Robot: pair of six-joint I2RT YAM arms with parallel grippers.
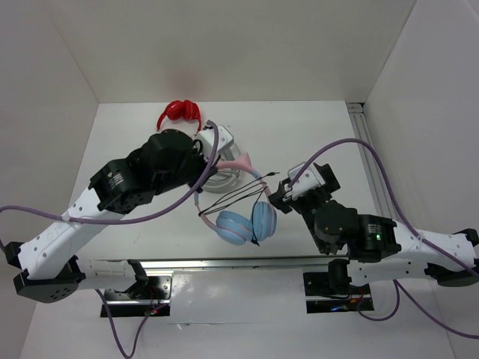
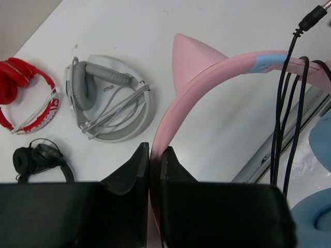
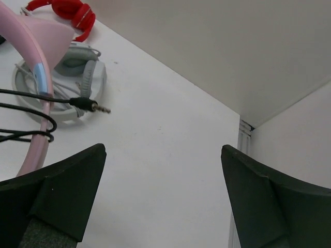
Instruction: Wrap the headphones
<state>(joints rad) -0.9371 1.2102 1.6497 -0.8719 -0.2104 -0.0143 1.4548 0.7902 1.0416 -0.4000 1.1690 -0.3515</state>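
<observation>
The left gripper carries the pink headphones outward next, to its right in the top view, then lowers and releases them on the bare tabletop (image 1: 281,154) beside the grey-white pair.
The headphones have a pink cat-ear headband (image 1: 239,161) and two light blue earcups (image 1: 234,226) near the table's front. Their thin black cable (image 1: 241,196) hangs in several loops across the headband, and its plug (image 1: 274,175) sticks out free to the right. My left gripper (image 2: 154,155) is shut on the headband (image 2: 207,72) and holds it up; the cable loops (image 2: 289,103) drape over the band beyond the cat ear. My right gripper (image 3: 163,155) is open and empty, just right of the plug (image 3: 85,105) and the band (image 3: 31,41).
A grey-white pair (image 2: 111,101) with its cord wound on it lies under the lifted band. A red pair (image 1: 178,112) lies at the back, and a small black pair (image 2: 36,157) beside them. A metal rail (image 1: 367,142) runs along the right wall, another (image 1: 224,263) along the front.
</observation>
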